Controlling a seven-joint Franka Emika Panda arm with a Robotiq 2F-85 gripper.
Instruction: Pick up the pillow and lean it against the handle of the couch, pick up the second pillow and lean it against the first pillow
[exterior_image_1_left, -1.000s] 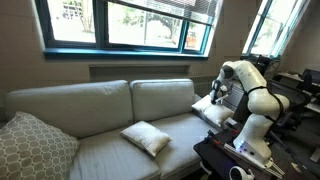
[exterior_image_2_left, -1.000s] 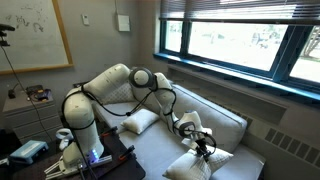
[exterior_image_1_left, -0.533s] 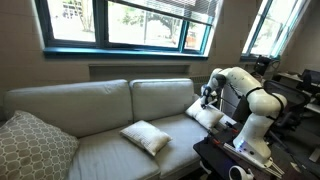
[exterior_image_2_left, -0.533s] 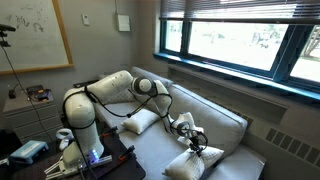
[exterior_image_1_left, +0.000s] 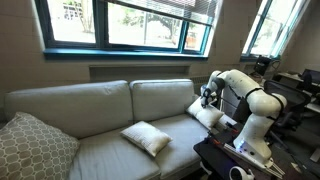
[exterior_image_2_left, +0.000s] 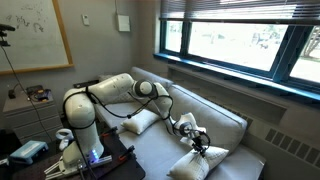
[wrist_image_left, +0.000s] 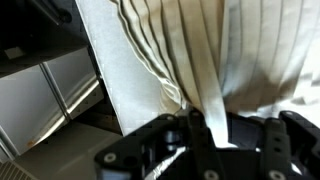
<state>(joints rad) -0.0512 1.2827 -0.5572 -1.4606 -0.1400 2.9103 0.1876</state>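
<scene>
The gripper eases the pillow's top edge (exterior_image_2_left: 203, 153) (wrist_image_left: 206, 85), pinched inside it, slightly toward the couch's near end next and releases it, as the pillow already stands tilted.
My gripper (exterior_image_1_left: 208, 97) (exterior_image_2_left: 192, 137) is shut on the top edge of an off-white pillow (exterior_image_1_left: 210, 114) (exterior_image_2_left: 197, 162) at the end of the pale couch (exterior_image_1_left: 110, 105) nearest the robot's base. In the wrist view, bunched pillow fabric (wrist_image_left: 200, 50) is pinched between the gripper's (wrist_image_left: 207, 128) black fingers. The pillow stands tilted on the seat. The handle of the couch at that end shows beside and behind the pillow. The second pillow (exterior_image_1_left: 146, 137) (exterior_image_2_left: 140, 122) lies flat on the seat, apart from the gripper.
A big grey patterned cushion (exterior_image_1_left: 30, 148) leans at the far end of the couch. A dark table (exterior_image_1_left: 225, 158) with the robot's base stands in front of the near end. Windows (exterior_image_1_left: 130, 22) run along the wall behind the couch.
Over the last second my gripper has shifted the held pillow a little along the couch, away from the near end. In the last half second it has hardly moved.
</scene>
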